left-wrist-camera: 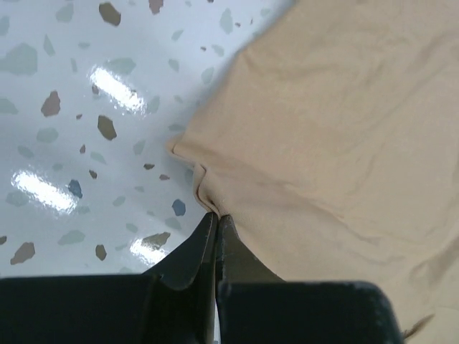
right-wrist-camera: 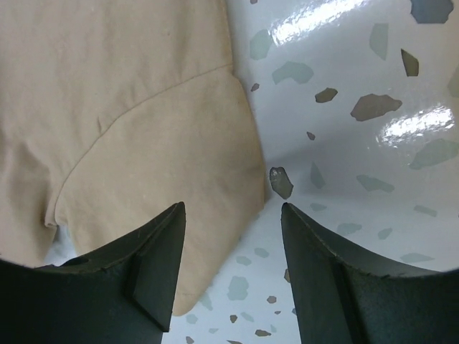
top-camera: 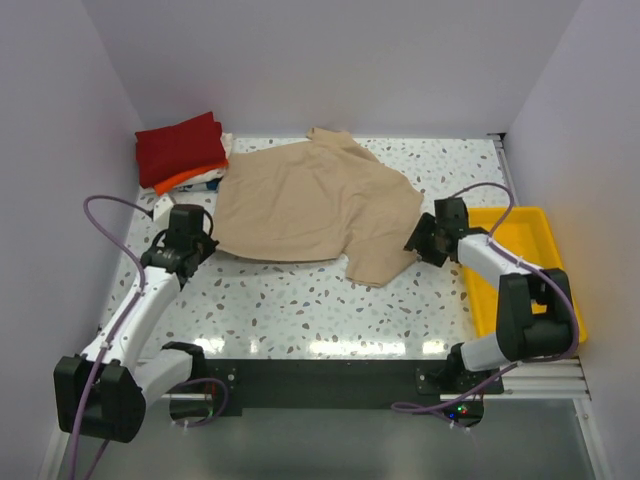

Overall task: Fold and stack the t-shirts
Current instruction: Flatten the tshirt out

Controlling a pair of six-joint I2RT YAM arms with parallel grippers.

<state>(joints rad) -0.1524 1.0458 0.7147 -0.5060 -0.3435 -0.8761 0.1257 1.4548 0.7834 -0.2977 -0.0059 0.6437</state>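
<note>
My right gripper needs to go down a little onto the sleeve's outer corner (top-camera: 412, 257) (right-wrist-camera: 252, 206) and close there, because the sleeve's edge is already between the open fingers.
The tan t-shirt (top-camera: 310, 205) lies spread across the middle of the speckled table, its collar toward the right. My left gripper (top-camera: 205, 243) is shut on the shirt's left hem corner (left-wrist-camera: 204, 193), pinching a small fold of cloth. My right gripper (top-camera: 413, 243) is open, its jaws straddling the edge of the shirt's near sleeve (right-wrist-camera: 165, 179) without closing on it. Folded dark red (top-camera: 180, 147), orange (top-camera: 185, 178) and white (top-camera: 226, 148) shirts are stacked at the back left corner.
A yellow plastic tray (top-camera: 548, 240) sits at the right edge of the table, beside the right arm. Purple walls close in the back and both sides. A black rail runs along the near edge.
</note>
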